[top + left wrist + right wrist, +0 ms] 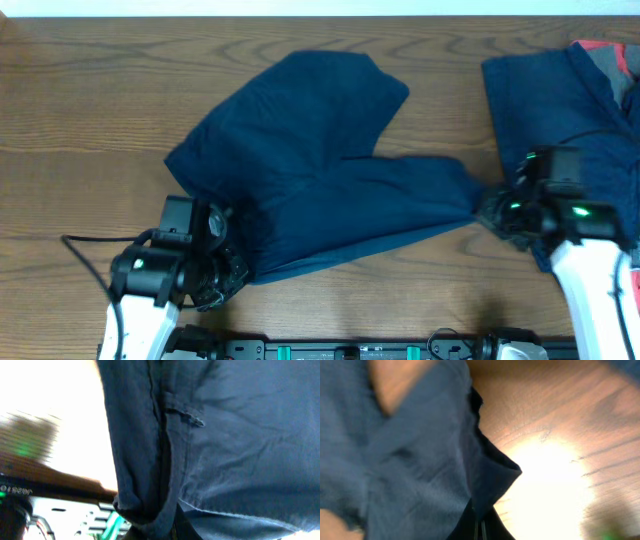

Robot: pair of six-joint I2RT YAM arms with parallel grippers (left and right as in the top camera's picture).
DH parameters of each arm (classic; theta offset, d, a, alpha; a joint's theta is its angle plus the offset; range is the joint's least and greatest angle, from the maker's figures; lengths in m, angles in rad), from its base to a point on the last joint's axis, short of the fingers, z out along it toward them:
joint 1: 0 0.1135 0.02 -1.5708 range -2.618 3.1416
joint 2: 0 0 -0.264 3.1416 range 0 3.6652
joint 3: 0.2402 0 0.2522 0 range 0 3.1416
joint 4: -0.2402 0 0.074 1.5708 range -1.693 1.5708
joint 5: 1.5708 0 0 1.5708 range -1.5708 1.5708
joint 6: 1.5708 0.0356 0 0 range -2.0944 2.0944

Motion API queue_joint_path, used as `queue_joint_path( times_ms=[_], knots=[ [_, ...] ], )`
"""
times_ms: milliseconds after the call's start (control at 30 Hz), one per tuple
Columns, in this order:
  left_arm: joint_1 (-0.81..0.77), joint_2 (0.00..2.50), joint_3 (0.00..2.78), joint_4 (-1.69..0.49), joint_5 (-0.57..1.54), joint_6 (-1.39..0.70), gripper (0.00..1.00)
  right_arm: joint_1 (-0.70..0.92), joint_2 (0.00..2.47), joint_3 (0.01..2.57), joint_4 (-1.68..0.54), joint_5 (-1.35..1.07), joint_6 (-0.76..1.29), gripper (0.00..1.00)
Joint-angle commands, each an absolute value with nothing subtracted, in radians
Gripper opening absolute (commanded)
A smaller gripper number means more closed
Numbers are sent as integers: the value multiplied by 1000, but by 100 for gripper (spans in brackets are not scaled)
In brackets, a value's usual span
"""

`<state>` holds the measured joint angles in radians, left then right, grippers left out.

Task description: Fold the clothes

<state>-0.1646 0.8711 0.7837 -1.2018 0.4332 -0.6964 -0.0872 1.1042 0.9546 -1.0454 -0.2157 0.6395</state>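
I should move my left gripper outward next, both ends pinched, and release over the shorts' far corner point(176, 162), outward and to its left in the overhead view.
A pair of dark navy shorts point(310, 160) lies spread across the middle of the wooden table. My left gripper point(225, 270) is shut on its near left corner; in the left wrist view the bunched cloth point(160, 510) fills the jaws. My right gripper point(490, 210) is shut on the shorts' right leg end; in the right wrist view the cloth corner point(490, 485) is pinched between the fingers. A second navy garment point(560, 90) lies at the back right, partly under my right arm.
A red and grey cloth point(615, 60) sticks out from under the second garment at the far right edge. A black rail with green parts point(350, 350) runs along the front edge. Bare wooden table point(90, 120) lies to the left.
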Motion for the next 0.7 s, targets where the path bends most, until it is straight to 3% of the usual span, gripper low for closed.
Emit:
queue_joint_path(
  times_ms=[0, 200, 367, 667],
  knots=[
    [-208, 795, 848, -1271, 371, -670, 6, -143, 1061, 1058, -1089, -91, 499, 1],
    [-250, 667, 892, -1220, 245, -766, 6, -93, 1058, 1172, -1048, -114, 385, 1],
    [-250, 691, 886, -1117, 57, -792, 6, 31, 1114, 1213, -855, -113, 334, 1],
    [-237, 907, 886, -998, -173, -1033, 6, 168, 1377, 1213, -427, -89, 308, 1]
  ],
)
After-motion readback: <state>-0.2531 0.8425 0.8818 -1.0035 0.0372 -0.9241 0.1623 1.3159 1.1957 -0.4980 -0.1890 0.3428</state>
